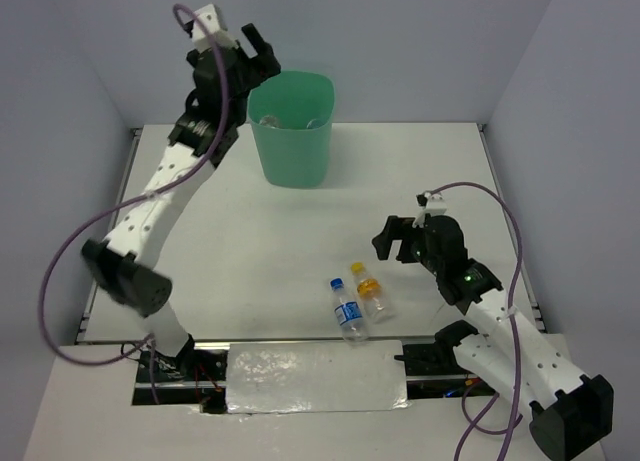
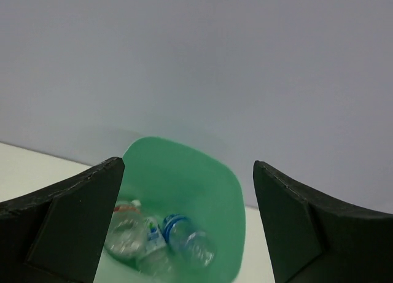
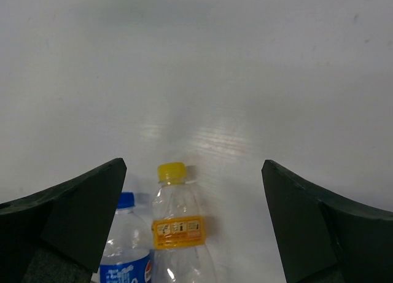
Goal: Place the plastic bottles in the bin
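My right gripper moves down to its left in the top view and back next, closing on the orange label of the yellow-capped bottle (image 3: 178, 224), which lies below it there.
The mint-green bin (image 1: 292, 146) stands at the back of the table. My left gripper (image 1: 255, 53) is open and empty, held above the bin's left rim. In the left wrist view the bin (image 2: 209, 191) holds clear bottles: one with a red label (image 2: 126, 231) and one with a blue label (image 2: 187, 243). Two bottles lie side by side on the table: a blue-capped one (image 1: 346, 308) and a yellow-capped one (image 1: 370, 291). My right gripper (image 1: 395, 239) is open and empty just right of and above them. The right wrist view shows the yellow-capped bottle (image 3: 178, 224) and the blue-capped one (image 3: 126, 252) between its fingers.
A white sheet (image 1: 315, 376) lies at the table's near edge between the arm bases. Pale walls close the table in at the back and both sides.
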{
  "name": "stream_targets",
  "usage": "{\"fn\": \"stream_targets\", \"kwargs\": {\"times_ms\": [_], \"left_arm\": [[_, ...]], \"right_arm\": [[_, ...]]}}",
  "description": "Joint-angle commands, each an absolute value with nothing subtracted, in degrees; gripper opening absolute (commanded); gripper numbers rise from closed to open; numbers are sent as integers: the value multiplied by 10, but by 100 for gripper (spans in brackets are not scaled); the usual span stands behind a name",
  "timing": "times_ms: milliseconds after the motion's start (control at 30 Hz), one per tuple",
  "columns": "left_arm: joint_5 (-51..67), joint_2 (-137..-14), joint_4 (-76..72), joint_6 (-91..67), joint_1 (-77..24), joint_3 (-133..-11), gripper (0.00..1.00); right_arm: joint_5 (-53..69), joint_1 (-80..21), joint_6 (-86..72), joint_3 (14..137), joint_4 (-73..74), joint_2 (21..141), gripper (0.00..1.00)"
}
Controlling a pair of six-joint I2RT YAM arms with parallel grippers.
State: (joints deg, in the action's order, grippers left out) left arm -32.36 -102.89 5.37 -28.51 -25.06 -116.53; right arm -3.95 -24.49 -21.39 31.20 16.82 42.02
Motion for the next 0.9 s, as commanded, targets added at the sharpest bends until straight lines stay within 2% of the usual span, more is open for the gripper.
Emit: {"fn": "stream_targets", "kwargs": {"times_ms": [0, 67, 100, 167, 200, 300, 367, 500, 700, 833, 867], "left_arm": [[-253, -889, 159, -292, -252, -1036, 99], [-227, -824, 163, -319, -252, -931, 99], [-203, -757, 150, -328, -253, -819, 99], [-182, -694, 131, -366, -257, -711, 99], [-159, -638, 115, -373, -258, -614, 99], [-153, -557, 121, -426, -261, -478, 99], [-153, -531, 128, -432, -260, -424, 99], [-159, -496, 213, -468, -260, -390, 99], [-126, -464, 174, -495, -260, -321, 99], [-134, -472, 184, -497, -260, -322, 99], [-141, -476, 189, -498, -260, -323, 99]], "right_arm": [[59, -252, -232, 294, 174, 418, 100], [69, -271, -240, 286, 186, 428, 100], [61, -281, -243, 284, 192, 433, 100], [43, -312, -251, 282, 212, 455, 100], [34, -321, -257, 283, 220, 463, 100], [3, -353, -278, 283, 255, 495, 100], [1, -363, -287, 273, 261, 510, 99], [5, -366, -301, 251, 239, 527, 96], [18, -368, -313, 231, 199, 569, 92], [11, -370, -315, 236, 190, 577, 77], [7, -370, -315, 239, 190, 575, 68]]}}
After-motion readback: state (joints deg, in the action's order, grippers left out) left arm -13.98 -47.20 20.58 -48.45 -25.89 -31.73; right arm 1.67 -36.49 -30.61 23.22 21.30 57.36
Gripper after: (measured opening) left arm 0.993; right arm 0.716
